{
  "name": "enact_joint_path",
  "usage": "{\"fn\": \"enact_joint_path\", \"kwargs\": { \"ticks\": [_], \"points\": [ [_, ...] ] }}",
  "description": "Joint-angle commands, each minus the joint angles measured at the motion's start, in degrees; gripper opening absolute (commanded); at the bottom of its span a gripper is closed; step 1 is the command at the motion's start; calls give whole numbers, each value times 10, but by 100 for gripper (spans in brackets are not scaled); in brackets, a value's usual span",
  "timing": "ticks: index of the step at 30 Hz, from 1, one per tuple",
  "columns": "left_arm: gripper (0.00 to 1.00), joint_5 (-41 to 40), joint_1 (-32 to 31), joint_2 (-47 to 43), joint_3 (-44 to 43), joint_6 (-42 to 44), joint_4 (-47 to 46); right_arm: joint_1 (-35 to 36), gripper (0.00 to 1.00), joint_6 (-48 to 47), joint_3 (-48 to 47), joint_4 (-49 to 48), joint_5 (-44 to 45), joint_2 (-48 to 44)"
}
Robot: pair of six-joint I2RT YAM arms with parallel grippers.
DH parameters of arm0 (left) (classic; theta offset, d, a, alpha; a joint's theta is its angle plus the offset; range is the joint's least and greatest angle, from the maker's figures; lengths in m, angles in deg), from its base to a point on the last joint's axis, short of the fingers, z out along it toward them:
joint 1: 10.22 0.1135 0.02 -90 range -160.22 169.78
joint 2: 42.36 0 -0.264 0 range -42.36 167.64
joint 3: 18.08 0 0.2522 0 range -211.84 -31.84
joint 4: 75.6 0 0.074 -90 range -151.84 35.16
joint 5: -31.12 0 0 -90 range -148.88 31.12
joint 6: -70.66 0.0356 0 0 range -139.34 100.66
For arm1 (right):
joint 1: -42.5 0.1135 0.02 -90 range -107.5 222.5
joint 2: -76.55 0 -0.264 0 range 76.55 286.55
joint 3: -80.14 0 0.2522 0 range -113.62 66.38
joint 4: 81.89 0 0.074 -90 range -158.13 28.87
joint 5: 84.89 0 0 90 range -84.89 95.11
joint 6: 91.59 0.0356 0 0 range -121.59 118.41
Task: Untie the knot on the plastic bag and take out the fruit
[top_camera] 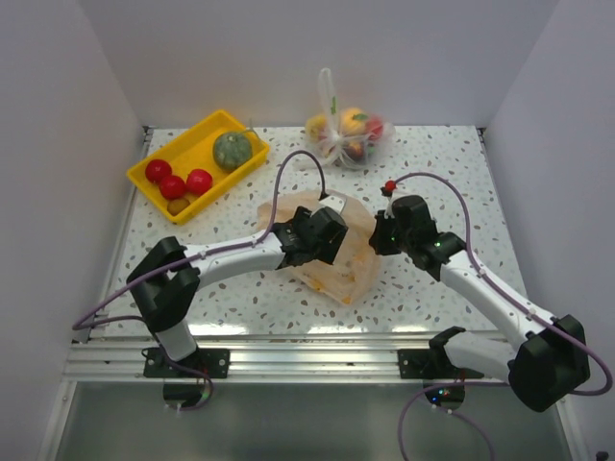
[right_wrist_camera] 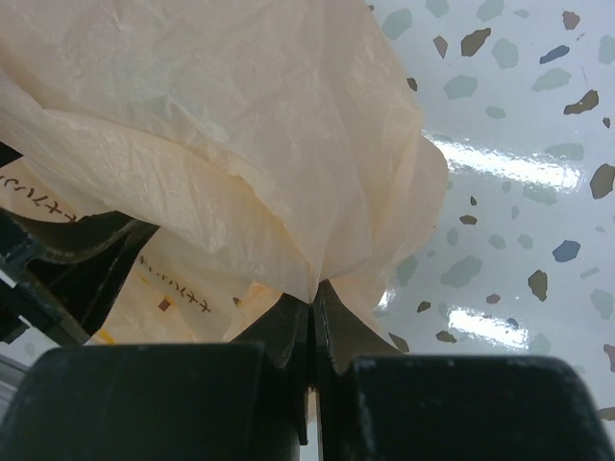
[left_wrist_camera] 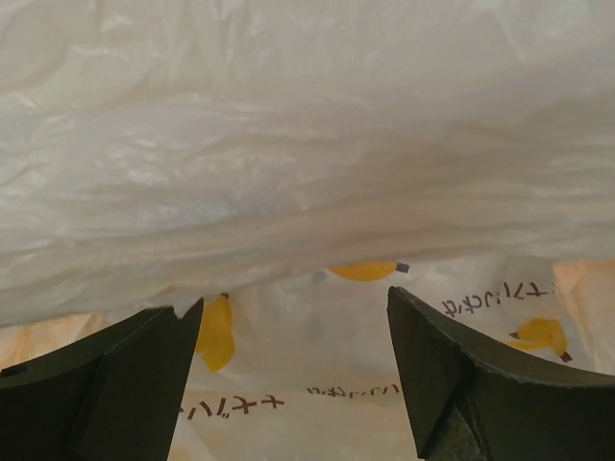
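Observation:
My left gripper is open above the printed inner film (left_wrist_camera: 296,322), so it needs to go deeper down into the open bag, under the overhanging film, and close there.
The peach-orange plastic bag (top_camera: 338,267) lies crumpled at the table's middle, between both grippers. My left gripper (top_camera: 330,233) is over the bag. In the left wrist view it (left_wrist_camera: 293,327) is open, with printed bag film (left_wrist_camera: 307,173) filling the view ahead and no fruit between the fingers. My right gripper (top_camera: 381,236) is at the bag's right edge. In the right wrist view it (right_wrist_camera: 314,293) is shut on a pinched fold of the bag (right_wrist_camera: 240,144). No knot shows. Three red fruits (top_camera: 174,185), a green one (top_camera: 232,150) and a small brown one (top_camera: 178,205) lie in the yellow tray (top_camera: 223,119). The dark fruit is not visible.
A clear bag of fruit (top_camera: 347,132) with a white knot stands at the back centre. The yellow tray sits at the back left. White walls enclose the speckled table (top_camera: 442,173) on three sides. Cables loop over both arms.

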Motion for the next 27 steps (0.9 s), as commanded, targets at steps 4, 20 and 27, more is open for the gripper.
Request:
{"fn": "enact_joint_path", "kwargs": {
  "ticks": [4,20,27],
  "points": [
    [88,-54,16,25,-9,25,-77,0,0,-1,4,-13,-2,-12],
    [84,-13,72,118,-11,34,-142,0,0,9,21,-38,-29,-2],
    [63,-13,74,115,0,24,-143,0,0,12,23,-41,-27,-2]
  ]
}}
